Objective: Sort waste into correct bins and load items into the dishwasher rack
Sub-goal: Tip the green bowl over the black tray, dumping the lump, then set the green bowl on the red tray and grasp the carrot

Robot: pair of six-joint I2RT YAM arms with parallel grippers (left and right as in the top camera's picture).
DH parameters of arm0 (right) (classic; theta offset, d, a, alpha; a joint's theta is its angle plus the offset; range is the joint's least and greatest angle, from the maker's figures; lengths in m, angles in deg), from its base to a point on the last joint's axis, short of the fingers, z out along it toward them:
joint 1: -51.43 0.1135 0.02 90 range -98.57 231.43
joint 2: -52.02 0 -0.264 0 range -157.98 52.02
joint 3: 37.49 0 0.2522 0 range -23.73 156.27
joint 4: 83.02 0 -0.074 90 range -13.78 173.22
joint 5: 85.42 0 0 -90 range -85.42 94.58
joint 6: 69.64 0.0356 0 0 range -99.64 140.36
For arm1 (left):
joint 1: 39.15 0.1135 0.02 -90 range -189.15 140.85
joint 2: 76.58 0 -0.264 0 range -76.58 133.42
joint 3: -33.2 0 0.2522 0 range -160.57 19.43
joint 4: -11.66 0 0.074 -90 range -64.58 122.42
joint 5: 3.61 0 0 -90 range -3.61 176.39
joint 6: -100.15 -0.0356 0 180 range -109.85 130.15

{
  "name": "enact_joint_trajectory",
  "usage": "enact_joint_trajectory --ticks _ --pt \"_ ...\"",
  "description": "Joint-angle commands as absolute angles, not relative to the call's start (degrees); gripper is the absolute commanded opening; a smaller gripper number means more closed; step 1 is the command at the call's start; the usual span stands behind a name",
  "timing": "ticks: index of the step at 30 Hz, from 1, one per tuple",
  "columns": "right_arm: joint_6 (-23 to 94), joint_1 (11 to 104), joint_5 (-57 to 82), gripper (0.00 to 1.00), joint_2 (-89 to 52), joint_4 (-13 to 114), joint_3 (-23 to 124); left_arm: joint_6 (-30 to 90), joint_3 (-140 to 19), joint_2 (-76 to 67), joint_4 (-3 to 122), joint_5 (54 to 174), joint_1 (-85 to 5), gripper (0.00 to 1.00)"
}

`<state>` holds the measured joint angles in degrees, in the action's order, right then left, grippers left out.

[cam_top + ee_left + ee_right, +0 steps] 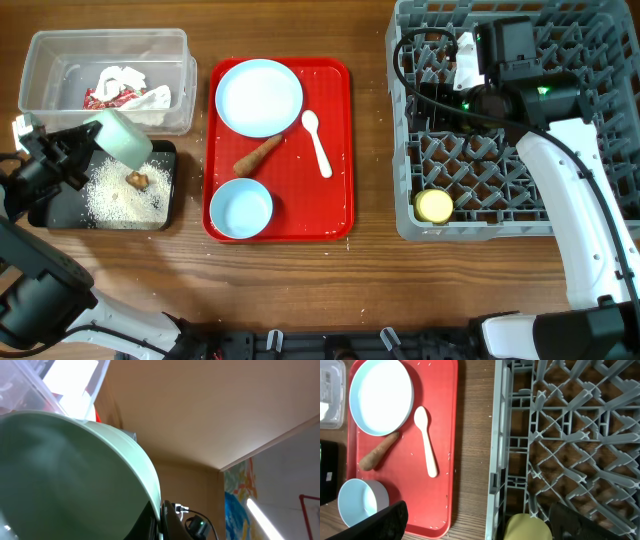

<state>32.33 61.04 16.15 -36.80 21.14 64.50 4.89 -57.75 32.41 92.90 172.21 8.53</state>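
I will next move my left gripper across to the red tray (335, 215), turn the bowl upright and lower it beside the blue bowl (241, 209), where the tray is bare.
My left gripper (88, 148) is shut on the rim of a pale green bowl (124, 137), tipped on its side over the black tray (165, 218); the bowl fills the left wrist view (65, 480). White rice (115, 195) and a small brown lump (137, 179) lie in the tray. The clear tub (45, 55) holds crumpled paper (125, 76) and red wrapper scraps (104, 96). My right gripper (477, 520) is open and empty high over the grey rack (410, 215), where the yellow cup (434, 206) sits. A plate (259, 96), spoon (317, 142), carrot piece (257, 155) and blue bowl (241, 209) lie on the red tray (335, 215).
Loose rice grains are scattered on the red tray and on the wooden table near it. The right arm's white link (585, 210) reaches over the rack's right side. The clear tub stands just behind the black tray at the far left.
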Motion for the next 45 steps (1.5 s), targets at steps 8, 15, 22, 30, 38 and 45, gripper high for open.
enact_joint_trajectory --ticks 8,15,22,30,38,45 --pt "33.0 61.1 16.3 0.93 -36.9 22.5 65.4 4.8 -57.9 24.9 90.0 154.2 -8.8 0.04" --pt "33.0 61.2 19.1 0.99 -36.9 26.4 65.4 10.9 -57.9 23.9 85.3 128.1 -32.7 0.04" --pt "33.0 61.2 19.1 0.99 -36.9 27.3 65.4 20.1 -57.9 23.9 80.7 100.6 -52.9 0.04" --pt "33.0 61.2 19.1 0.99 -36.9 28.0 65.4 20.0 -57.7 24.1 78.5 89.3 -66.7 0.06" --pt "33.0 61.2 19.1 0.99 -36.9 28.2 65.4 20.0 -57.8 24.0 78.1 89.7 -69.1 0.21" --pt "32.8 61.2 19.1 1.00 -36.9 28.0 65.2 14.7 -67.6 23.9 82.8 84.2 -61.2 0.46"
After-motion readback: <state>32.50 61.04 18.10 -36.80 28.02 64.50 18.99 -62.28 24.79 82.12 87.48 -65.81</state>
